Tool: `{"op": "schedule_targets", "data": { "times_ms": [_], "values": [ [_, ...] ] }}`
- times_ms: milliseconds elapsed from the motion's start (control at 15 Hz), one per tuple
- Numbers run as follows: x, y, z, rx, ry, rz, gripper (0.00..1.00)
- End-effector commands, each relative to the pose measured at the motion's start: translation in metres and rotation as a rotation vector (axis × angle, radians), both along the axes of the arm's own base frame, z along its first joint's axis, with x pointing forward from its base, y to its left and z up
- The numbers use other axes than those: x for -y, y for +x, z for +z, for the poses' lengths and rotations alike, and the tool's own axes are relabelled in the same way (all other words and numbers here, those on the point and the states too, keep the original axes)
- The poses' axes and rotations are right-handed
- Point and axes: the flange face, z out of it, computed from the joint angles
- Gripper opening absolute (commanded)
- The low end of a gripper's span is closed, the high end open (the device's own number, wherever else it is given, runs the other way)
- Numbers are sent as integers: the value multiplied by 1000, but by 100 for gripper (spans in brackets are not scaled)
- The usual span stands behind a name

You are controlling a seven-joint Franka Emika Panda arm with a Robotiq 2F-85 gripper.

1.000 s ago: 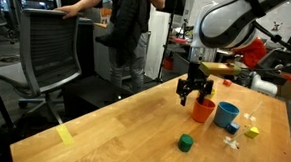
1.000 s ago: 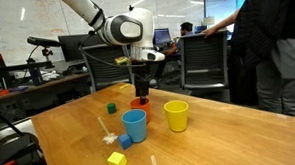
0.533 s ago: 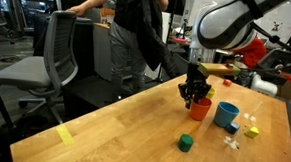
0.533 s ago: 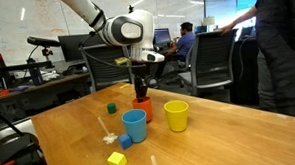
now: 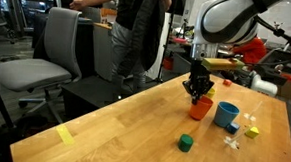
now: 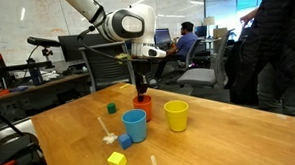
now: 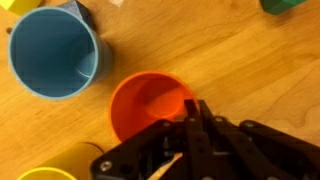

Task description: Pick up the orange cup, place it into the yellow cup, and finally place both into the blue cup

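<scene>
I need to lift the orange cup (image 6: 142,106) above the rim of the yellow cup (image 6: 175,104), open to its left in the wrist view, then cross over, lower it inside and release.
The orange cup (image 5: 199,110) (image 6: 142,106) stands on the wooden table, between the green block and the other two cups. My gripper (image 5: 197,92) (image 6: 141,93) comes down on it from above. In the wrist view the gripper (image 7: 195,108) is shut, its fingers pinching the orange cup's (image 7: 148,105) rim on one side. The light-blue cup (image 7: 52,52) (image 5: 226,115) (image 6: 135,125) sits upright close by. The yellow cup (image 6: 176,115) (image 7: 45,172) stands beside them, and only its edge shows in the wrist view.
A green block (image 5: 185,143) (image 6: 112,108) lies on the table (image 5: 113,129). White bits (image 5: 230,142) and a yellow block (image 6: 117,160) lie near the blue cup. A yellow tape strip (image 5: 64,135) marks one corner. Office chairs (image 5: 56,61) and people stand beyond the table's edge.
The jaws have gone from open around the orange cup's rim to shut on it. The arm has barely shifted. Someone behind the table has moved a little.
</scene>
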Motion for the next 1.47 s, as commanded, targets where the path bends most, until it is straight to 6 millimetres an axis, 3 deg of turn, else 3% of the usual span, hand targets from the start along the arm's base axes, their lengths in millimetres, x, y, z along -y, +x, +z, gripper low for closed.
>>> {"op": "schedule_targets", "data": {
  "times_ms": [0,267,667,867,1067,1400],
  "values": [
    [10,-2,21,-14,-16,-23,1],
    [30,2,50,-21,34,-80,1],
    [72,16,144,58,29,-175,1],
    [98,25,179,97,-4,-243,1],
    [122,33,187,98,-40,-311,1],
    [144,40,163,61,-59,-386,1]
  ]
}}
